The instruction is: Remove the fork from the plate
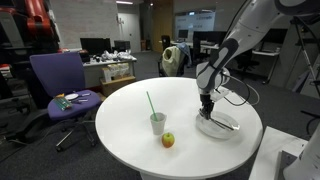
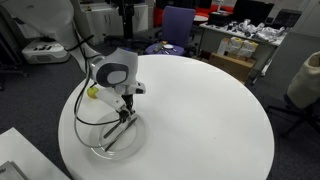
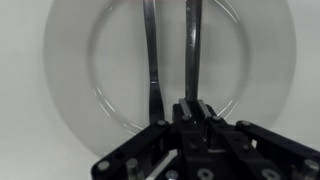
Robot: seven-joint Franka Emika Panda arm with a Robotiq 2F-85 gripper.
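Observation:
The tabletop is clear beyond the plate's rim, away from the apple, so I should lift the fork point(image 2: 113, 136) over, lower and release it there.
The round white plate point(image 1: 222, 127) lies on the white table near the arm; it also shows in an exterior view point(image 2: 97, 146) and fills the wrist view point(image 3: 70, 80). Two thin grey utensils lie side by side on it. My gripper point(image 3: 193, 108) is down on the plate, and its fingers are shut on the lower end of the right-hand utensil, the fork point(image 3: 193, 45). The second utensil point(image 3: 150, 55) lies free just left of it. In the exterior views the gripper point(image 1: 207, 112) point(image 2: 124, 113) stands upright over the plate, with the fork point(image 2: 113, 136) below it.
A cup with a green straw point(image 1: 157, 122) and an apple point(image 1: 168, 140) stand on the round white table point(image 1: 120, 120), left of the plate. A purple chair point(image 1: 60, 80) stands beyond the table. The table's edge runs close on the right of the plate.

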